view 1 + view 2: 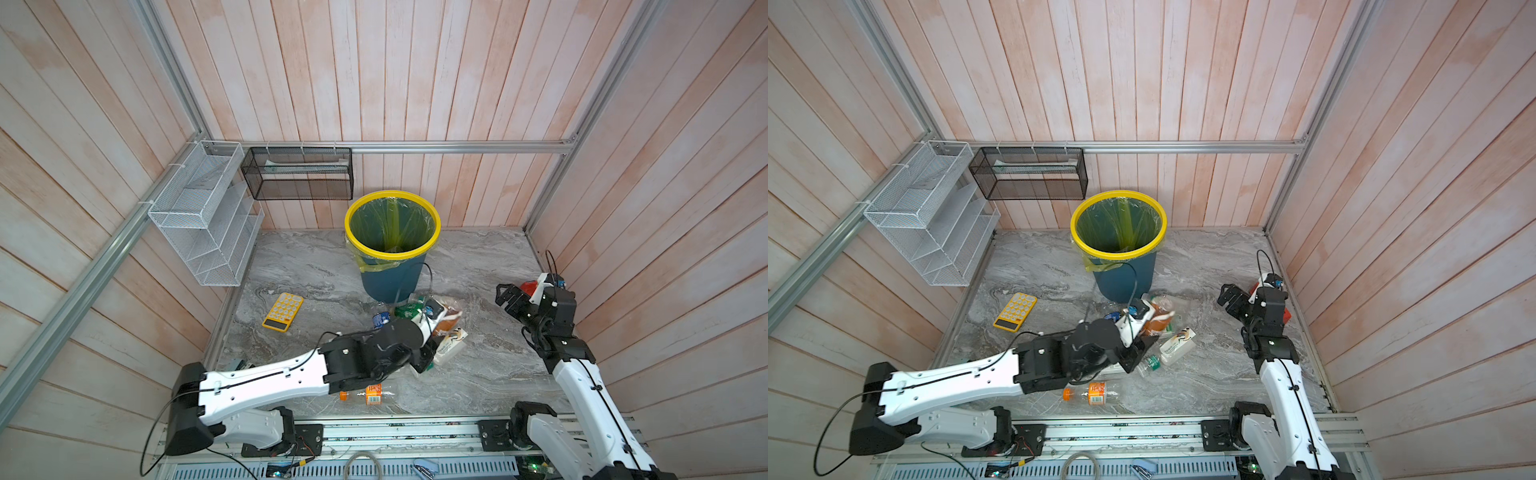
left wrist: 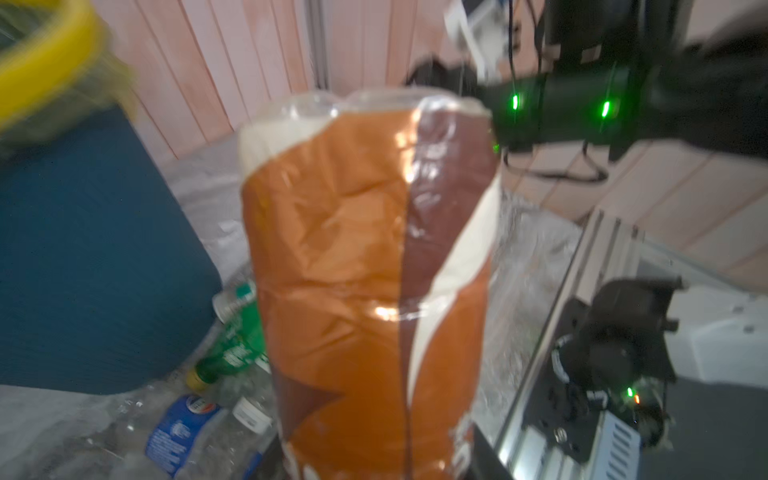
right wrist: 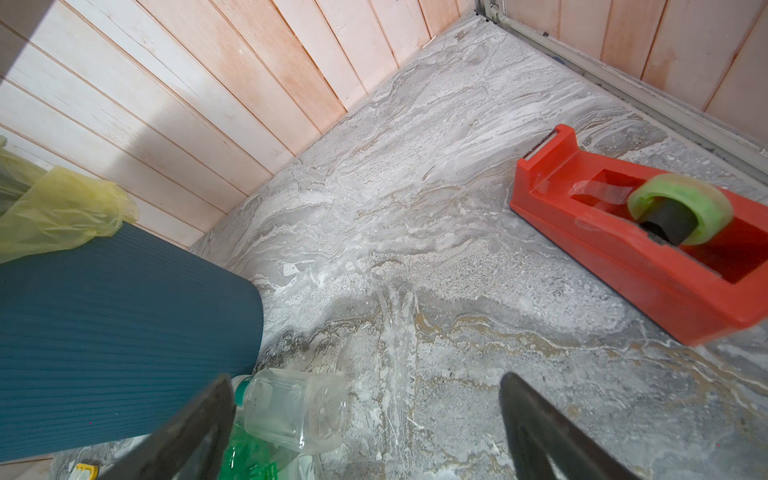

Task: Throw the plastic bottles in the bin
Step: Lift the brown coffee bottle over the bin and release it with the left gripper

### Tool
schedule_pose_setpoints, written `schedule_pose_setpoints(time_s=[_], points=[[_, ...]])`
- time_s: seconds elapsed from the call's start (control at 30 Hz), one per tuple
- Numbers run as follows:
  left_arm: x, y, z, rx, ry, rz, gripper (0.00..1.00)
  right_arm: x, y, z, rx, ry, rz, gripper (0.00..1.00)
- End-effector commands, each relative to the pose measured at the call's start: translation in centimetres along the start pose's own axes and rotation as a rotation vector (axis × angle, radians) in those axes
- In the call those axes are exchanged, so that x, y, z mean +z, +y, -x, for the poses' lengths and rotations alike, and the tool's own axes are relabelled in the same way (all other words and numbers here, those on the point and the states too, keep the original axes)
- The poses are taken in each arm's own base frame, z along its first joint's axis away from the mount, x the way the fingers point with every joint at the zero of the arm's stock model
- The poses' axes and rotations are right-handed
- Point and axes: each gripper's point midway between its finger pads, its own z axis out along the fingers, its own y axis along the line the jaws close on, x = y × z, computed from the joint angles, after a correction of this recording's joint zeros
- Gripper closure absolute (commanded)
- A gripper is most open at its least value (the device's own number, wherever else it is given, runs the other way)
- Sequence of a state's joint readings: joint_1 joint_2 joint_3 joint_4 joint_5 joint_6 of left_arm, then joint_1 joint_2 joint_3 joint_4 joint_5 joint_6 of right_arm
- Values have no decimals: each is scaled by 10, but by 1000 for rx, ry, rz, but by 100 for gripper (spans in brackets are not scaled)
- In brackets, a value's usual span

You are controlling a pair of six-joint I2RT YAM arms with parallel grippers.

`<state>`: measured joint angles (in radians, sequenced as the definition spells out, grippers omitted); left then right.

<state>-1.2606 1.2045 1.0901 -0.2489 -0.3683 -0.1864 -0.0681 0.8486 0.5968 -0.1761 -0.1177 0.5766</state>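
Observation:
I will raise my left gripper and turn it outward over the bin's opening (image 1: 392, 224) (image 2: 17, 22) to release the bottle, because the bin's yellow rim is higher than the held bottle.
My left gripper (image 2: 374, 465) is shut on the brown-sleeved plastic bottle (image 2: 365, 257), gripping one end while the clear other end points away from it. In both top views the left gripper (image 1: 436, 338) (image 1: 1148, 336) holds this bottle (image 1: 451, 320) (image 1: 1158, 318) over the pile just in front of the bin (image 1: 392, 282) (image 1: 1125, 278). Below lie a green bottle (image 2: 232, 353), a blue-labelled one (image 2: 178, 432), a cream one (image 1: 451, 347) and an orange-labelled one (image 1: 374, 394). My right gripper (image 1: 505, 297) (image 3: 363, 380) is open at the right, holding nothing, near a clear bottle (image 3: 295, 409).
A yellow calculator (image 1: 283, 311) lies left of the bin. A red tape dispenser (image 3: 623, 232) sits by the right wall, beside my right arm. A white wire rack (image 1: 208, 216) and a black mesh basket (image 1: 297, 174) hang on the back-left walls.

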Motion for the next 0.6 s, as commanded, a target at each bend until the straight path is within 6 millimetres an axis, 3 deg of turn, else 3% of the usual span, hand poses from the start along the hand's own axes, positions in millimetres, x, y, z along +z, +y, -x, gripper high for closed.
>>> schedule_pose_setpoints(time_s=[0.0, 0.13, 0.23, 0.4, 0.47, 0.57], points=[[-26, 45, 59, -37, -274, 178, 65, -3, 1, 1, 11, -22, 22, 1], [-42, 85, 106, -54, -422, 225, 65, -7, 6, 2, 11, -29, 51, 1], [-30, 110, 131, -51, -428, 252, 65, -13, 12, 5, 4, -39, 73, 1], [38, 187, 136, -195, -189, 284, 64, -20, 21, 10, -18, -49, 108, 1], [63, 203, 129, -241, -84, 296, 49, -23, 23, 12, -35, -46, 104, 1], [80, 218, 124, -278, -4, 322, 23, -27, 23, 13, -58, -49, 95, 1]])
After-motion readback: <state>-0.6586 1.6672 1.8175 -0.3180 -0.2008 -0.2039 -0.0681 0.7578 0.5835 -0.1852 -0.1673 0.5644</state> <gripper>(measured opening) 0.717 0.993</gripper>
